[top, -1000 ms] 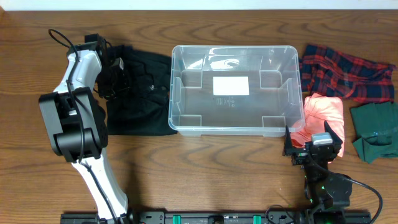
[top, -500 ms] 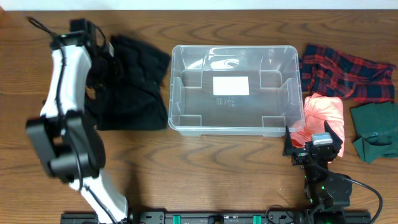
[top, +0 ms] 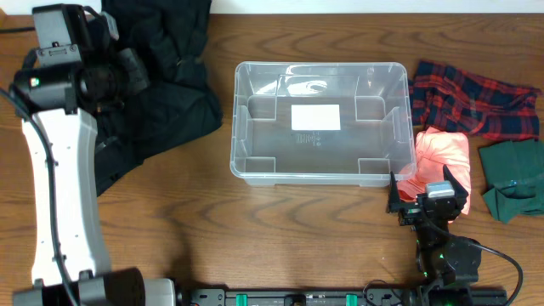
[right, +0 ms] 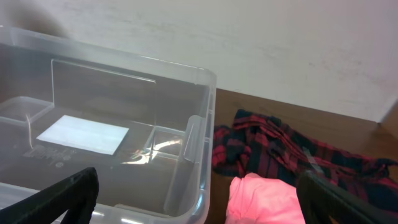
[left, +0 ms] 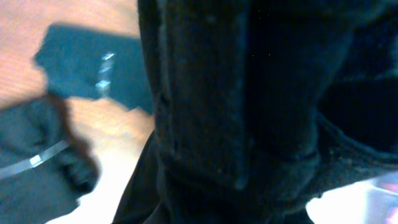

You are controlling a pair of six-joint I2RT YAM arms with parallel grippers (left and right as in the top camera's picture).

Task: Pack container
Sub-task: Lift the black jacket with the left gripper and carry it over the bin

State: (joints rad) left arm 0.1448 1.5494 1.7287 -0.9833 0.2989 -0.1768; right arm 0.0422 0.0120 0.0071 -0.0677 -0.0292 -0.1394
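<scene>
The container is still empty. So the black garment [top: 170, 106] goes to the right in the overhead view next, over the container's closer end, and my left gripper releases it there.
The clear container [top: 239, 119] stands in the middle of the table with only its white label showing inside; the right wrist view shows its near right corner [right: 202, 134]. My left gripper [top: 138, 71] is raised at the back left, shut on a black garment [top: 170, 106] that hangs from it clear of the table. That black garment [left: 249, 112] fills the left wrist view and hides the fingers. My right gripper [top: 429, 197] stands open and holds nothing, just off the container's front right corner; in its own wrist view the gripper [right: 198, 180] frames that corner.
A red plaid cloth [top: 472, 98] lies right of the container, with a pink cloth [top: 444, 151] in front of it and a dark green cloth [top: 514, 178] at the far right. The plaid cloth [right: 280, 149] and pink cloth [right: 264, 202] lie ahead of the right gripper.
My left arm has risen and swung toward the back left, lifting the black garment off the table. The right arm has not moved.
</scene>
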